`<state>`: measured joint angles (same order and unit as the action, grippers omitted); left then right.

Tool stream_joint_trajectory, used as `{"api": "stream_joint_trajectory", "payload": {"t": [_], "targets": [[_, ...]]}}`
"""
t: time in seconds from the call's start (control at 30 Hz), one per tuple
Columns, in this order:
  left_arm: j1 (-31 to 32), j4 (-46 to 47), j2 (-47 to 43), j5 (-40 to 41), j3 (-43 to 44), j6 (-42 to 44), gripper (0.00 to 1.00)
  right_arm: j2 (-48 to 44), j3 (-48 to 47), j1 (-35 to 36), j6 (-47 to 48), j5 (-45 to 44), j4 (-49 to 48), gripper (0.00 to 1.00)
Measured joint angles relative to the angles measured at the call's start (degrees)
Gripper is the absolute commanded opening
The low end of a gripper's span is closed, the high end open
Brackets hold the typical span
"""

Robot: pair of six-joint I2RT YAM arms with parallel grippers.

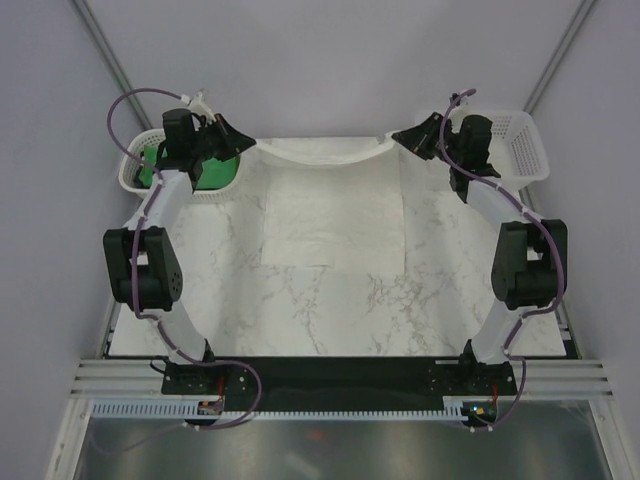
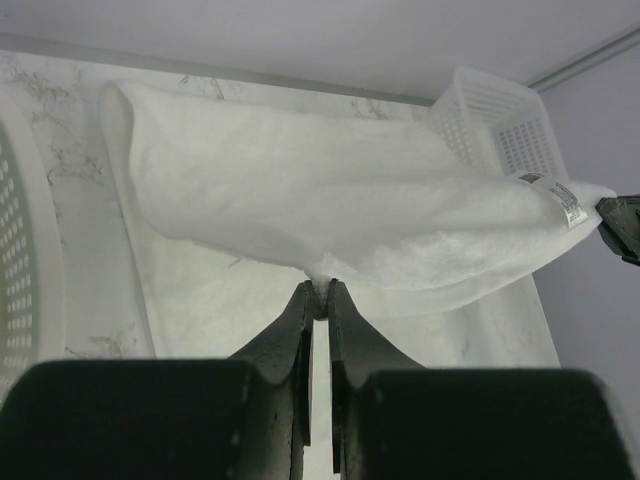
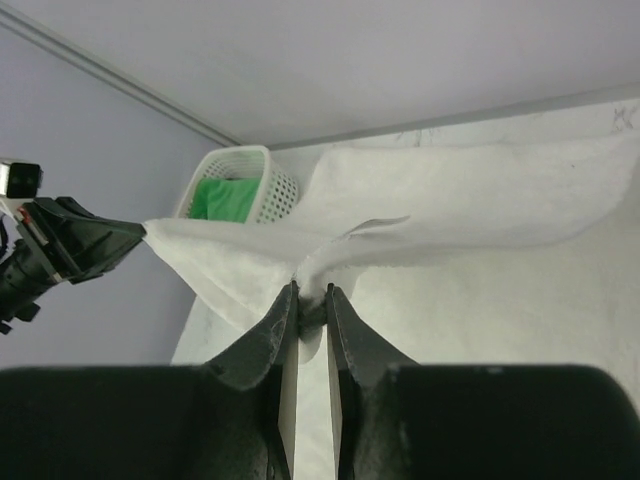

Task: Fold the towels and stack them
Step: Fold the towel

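Note:
The robot's left gripper will next move back and down to release its corner on the towel's near corner (image 1: 265, 261), because that spot is below the gripper and toward the robot's base.
A white towel (image 1: 330, 215) lies spread on the marble table, its far edge lifted and hanging in a sag between both grippers. My left gripper (image 1: 250, 145) pinches the far left corner; in the left wrist view the jaws (image 2: 320, 288) are shut on a tuft of white towel (image 2: 300, 190), whose small tag (image 2: 560, 200) shows near the other corner. My right gripper (image 1: 400, 138) holds the far right corner, shut on the cloth (image 3: 310, 298). A green towel (image 1: 150, 168) (image 3: 225, 195) sits bunched in the left basket.
A white mesh basket (image 1: 135, 175) stands at the far left behind the left arm. Another white basket (image 1: 520, 145) (image 2: 500, 120) stands at the far right. The back wall rises just beyond the lifted towel edge.

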<state>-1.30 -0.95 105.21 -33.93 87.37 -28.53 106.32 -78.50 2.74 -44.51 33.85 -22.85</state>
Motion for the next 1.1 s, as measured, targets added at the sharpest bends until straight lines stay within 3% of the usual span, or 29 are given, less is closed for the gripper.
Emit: {"api": "stream_joint_trajectory", "payload": {"t": [0.4,0.73,1.1], "targets": [[-0.1,-2.7,-12.7,-1.4,-18.5,2.0,0.02,-11.8,16.0,-0.9,11.7,1.4,17.9,0.00],[0.1,-3.6,-23.3,-2.3,-32.7,2.6,0.02,-20.9,28.3,-0.9,12.4,3.7,20.9,0.00],[0.2,-7.3,-24.6,-1.6,-36.4,2.6,0.02,-24.7,29.5,-0.9,10.4,3.9,22.3,0.00]]}}
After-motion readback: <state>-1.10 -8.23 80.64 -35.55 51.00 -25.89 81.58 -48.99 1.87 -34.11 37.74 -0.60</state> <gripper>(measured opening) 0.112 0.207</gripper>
